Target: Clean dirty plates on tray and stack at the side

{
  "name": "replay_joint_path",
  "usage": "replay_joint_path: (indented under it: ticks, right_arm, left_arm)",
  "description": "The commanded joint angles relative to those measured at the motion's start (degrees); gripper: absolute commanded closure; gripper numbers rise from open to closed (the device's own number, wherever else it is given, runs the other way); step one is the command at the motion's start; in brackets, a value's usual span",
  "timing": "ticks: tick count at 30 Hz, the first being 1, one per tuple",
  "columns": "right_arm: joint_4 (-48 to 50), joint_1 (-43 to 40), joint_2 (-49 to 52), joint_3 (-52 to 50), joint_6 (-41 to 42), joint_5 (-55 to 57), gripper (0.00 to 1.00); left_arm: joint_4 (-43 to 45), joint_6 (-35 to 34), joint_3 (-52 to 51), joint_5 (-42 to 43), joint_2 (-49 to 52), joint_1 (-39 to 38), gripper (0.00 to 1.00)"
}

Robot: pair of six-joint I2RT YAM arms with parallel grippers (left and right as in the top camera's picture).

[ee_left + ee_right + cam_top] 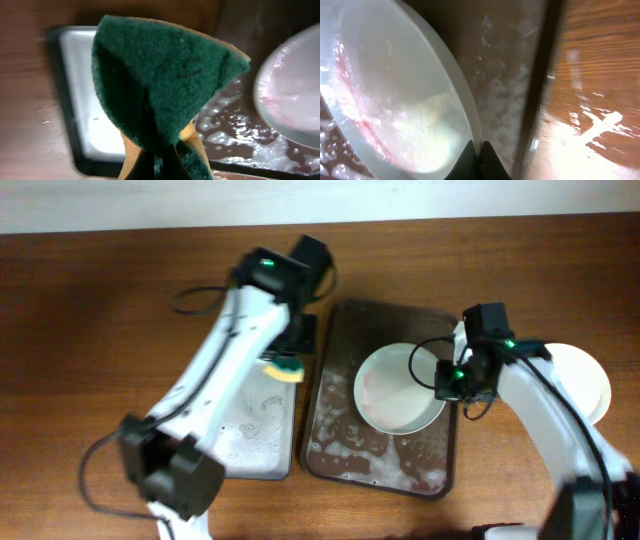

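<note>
My left gripper lowers the green and yellow sponge [284, 369] onto the wet white lining of the smaller black tray [250, 418] next and sets it down clear of the plate.
A pale plate [400, 387] with faint red smears is on the dark brown tray [345, 455], which is wet and foamy. My right gripper [447, 383] is shut on the plate's right rim; the right wrist view shows the fingers [480, 150] pinching the rim of the plate [395, 100], tilted up. My left gripper [285, 360] is shut on a green and yellow sponge [284, 369], held over the smaller white-lined tray left of the brown tray. The sponge [160, 80] fills the left wrist view, with the plate [295, 95] at right. A clean white plate sits right of the tray.
A smaller black tray with white lining [255, 430], wet with foam, lies left of the brown tray and shows in the left wrist view [85, 100]. The wooden table [90, 330] surrounds both. Water glints on the wood right of the tray [600, 125].
</note>
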Motion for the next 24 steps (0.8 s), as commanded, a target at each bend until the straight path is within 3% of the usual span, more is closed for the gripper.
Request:
replay_joint_path:
  ticks: [1, 5, 9, 14, 21, 24]
  right_arm:
    - [-2.3, 5.1, -8.8, 0.9, 0.8, 8.0, 0.96]
    - [-3.7, 11.1, -12.5, 0.9, 2.3, 17.3, 0.96]
    - [-5.2, 19.8, -12.9, 1.1, 4.4, 33.8, 0.96]
    - [-9.6, 32.6, -13.3, 3.4, 9.2, 51.7, 0.96]
    - [-15.6, 53.5, -13.3, 4.3, 10.7, 77.6, 0.96]
    - [-16.0, 58.5, -13.3, 4.8, 10.7, 83.1, 0.96]
  left_arm:
    - [1.0, 2.0, -6.4, -3.3, -6.5, 3.3, 1.0]
    - [9.9, 3.8, -23.7, 0.3, -13.1, 6.9, 1.0]
    - [29.9, 7.1, -47.0, 12.7, -23.0, 13.0, 1.0]
    - [36.8, 7.1, -55.8, 13.5, -24.7, 15.0, 0.96]
    - [37.6, 6.9, -55.9, 13.6, -24.8, 15.0, 0.46]
    - [37.6, 6.9, -55.9, 13.6, -24.8, 15.0, 0.38]
